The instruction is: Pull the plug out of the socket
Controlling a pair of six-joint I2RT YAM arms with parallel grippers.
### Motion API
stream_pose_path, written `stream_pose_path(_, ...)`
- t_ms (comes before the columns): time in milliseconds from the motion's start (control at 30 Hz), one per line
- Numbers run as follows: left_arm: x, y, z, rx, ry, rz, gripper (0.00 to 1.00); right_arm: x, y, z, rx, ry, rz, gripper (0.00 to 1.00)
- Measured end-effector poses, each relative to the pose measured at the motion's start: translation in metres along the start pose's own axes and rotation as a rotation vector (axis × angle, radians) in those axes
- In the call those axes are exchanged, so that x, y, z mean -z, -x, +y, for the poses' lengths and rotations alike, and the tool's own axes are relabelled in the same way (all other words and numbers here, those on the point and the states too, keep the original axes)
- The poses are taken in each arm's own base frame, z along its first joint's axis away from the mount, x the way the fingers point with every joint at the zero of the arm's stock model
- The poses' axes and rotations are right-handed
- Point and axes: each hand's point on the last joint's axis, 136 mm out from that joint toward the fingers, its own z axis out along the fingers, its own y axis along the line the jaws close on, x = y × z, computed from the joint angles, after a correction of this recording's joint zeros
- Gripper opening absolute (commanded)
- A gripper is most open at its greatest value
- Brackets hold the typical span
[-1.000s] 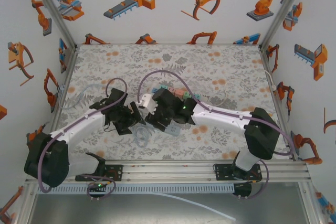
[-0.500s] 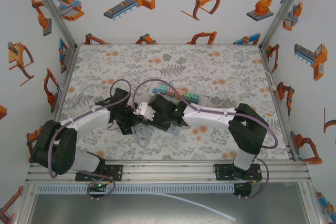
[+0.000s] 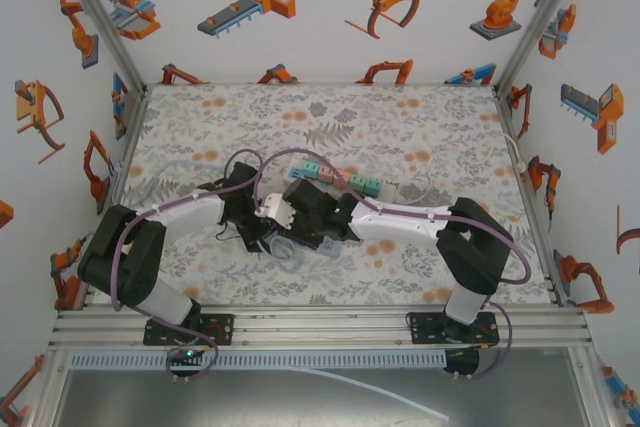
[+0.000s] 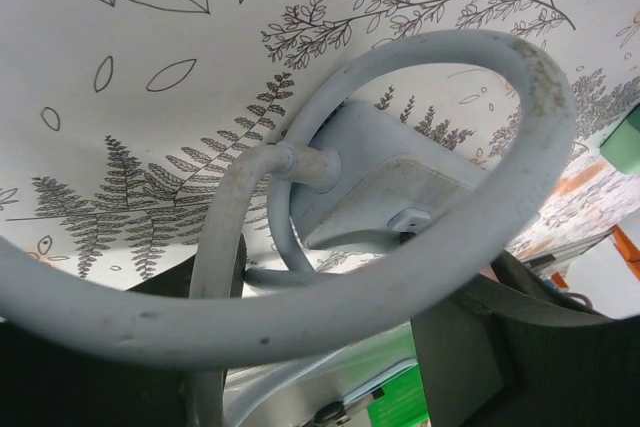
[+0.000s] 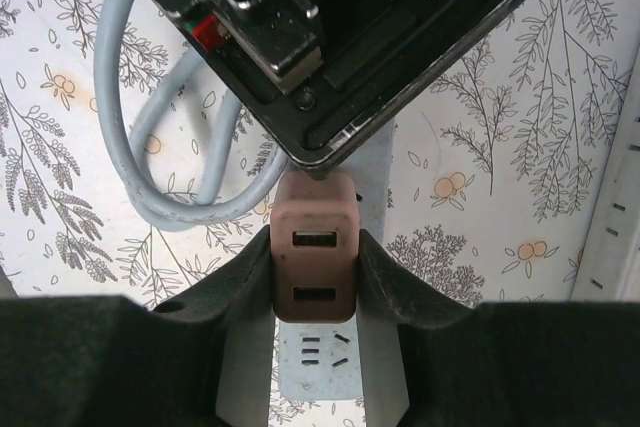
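I need to lift my right gripper up off the socket strip [image 5: 330, 367] next, then move it past the socket strip's cable-free end and down there.
A pinkish plug [image 5: 313, 257] with two USB slots sits in a pale grey socket strip [image 5: 330, 367], and my right gripper [image 5: 313, 269] is shut on its two sides. In the top view the right gripper [image 3: 283, 215] meets my left gripper [image 3: 250, 212] at mid-table. The left arm's black housing [image 5: 380, 37] hangs over the strip just beyond the plug. In the left wrist view the strip's cable end [image 4: 390, 187] lies ahead. The left gripper [image 4: 325, 287] stands open with the grey cable loop [image 4: 420, 267] between its fingers.
The strip's grey cable [image 3: 280, 252] coils on the table toward the near edge. A row of pastel blocks [image 3: 330, 177] lies just behind the grippers. A thin clear loop [image 3: 150, 182] rests by the left wall. Patterned walls close in both sides.
My left arm has folded in and its gripper has moved right, up against the strip's cable end. The right gripper has come down and closed on the plug.
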Motion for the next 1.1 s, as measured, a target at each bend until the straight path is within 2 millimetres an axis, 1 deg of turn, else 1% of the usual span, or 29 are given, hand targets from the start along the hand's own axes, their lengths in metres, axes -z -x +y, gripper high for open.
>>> stream_pose_path(133, -0.004, -0.002, -0.002, 0.021, -0.010, 0.023, 0.55, 0.010, 0.007, -0.005, -0.054, 0.003, -0.038, 0.00)
stream_pose_path(300, -0.007, -0.004, -0.006, 0.033, -0.033, 0.045, 0.55, 0.020, 0.016, -0.014, -0.051, -0.033, -0.074, 0.00)
stream_pose_path(400, -0.008, -0.004, -0.007, 0.034, -0.043, 0.046, 0.61, 0.030, 0.019, -0.016, -0.049, -0.051, -0.111, 0.00)
stream_pose_path(467, -0.006, -0.004, -0.010, 0.026, -0.055, 0.037, 0.63, 0.045, 0.021, -0.019, -0.074, -0.062, -0.156, 0.00)
stream_pose_path(500, -0.004, -0.004, -0.013, 0.017, -0.062, 0.025, 0.63, 0.056, 0.024, -0.021, -0.096, -0.072, -0.190, 0.00)
stream_pose_path(600, 0.003, 0.000, -0.013, -0.014, -0.048, -0.027, 0.66, 0.096, 0.032, -0.037, -0.189, -0.129, -0.316, 0.00)
stream_pose_path(667, 0.011, 0.006, -0.005, -0.031, -0.004, -0.078, 0.71, 0.125, 0.032, -0.051, -0.284, -0.186, -0.418, 0.00)
stream_pose_path(733, 0.022, 0.015, 0.008, -0.045, 0.057, -0.136, 0.79, 0.153, 0.020, -0.065, -0.405, -0.247, -0.508, 0.00)
stream_pose_path(767, 0.028, 0.018, 0.014, -0.047, 0.085, -0.159, 0.83, 0.162, 0.012, -0.070, -0.462, -0.273, -0.537, 0.00)
stream_pose_path(800, 0.036, 0.021, 0.020, -0.053, 0.108, -0.179, 0.86, 0.171, 0.000, -0.075, -0.530, -0.301, -0.557, 0.00)
stream_pose_path(867, 0.052, 0.025, 0.020, -0.078, 0.121, -0.217, 0.90, 0.181, -0.025, -0.082, -0.652, -0.349, -0.576, 0.00)
stream_pose_path(967, 0.088, 0.029, 0.001, -0.160, 0.058, -0.295, 0.98, 0.187, -0.064, -0.082, -0.849, -0.383, -0.573, 0.00)
stream_pose_path(1000, 0.105, 0.030, -0.010, -0.202, 0.013, -0.335, 1.00, 0.187, -0.077, -0.081, -0.912, -0.387, -0.565, 0.00)
stream_pose_path(1067, 0.140, 0.028, -0.031, -0.296, -0.086, -0.412, 0.97, 0.184, -0.101, -0.077, -1.018, -0.388, -0.535, 0.00)
stream_pose_path(1100, 0.161, 0.024, -0.043, -0.355, -0.145, -0.457, 0.97, 0.180, -0.114, -0.075, -1.068, -0.387, -0.510, 0.00)
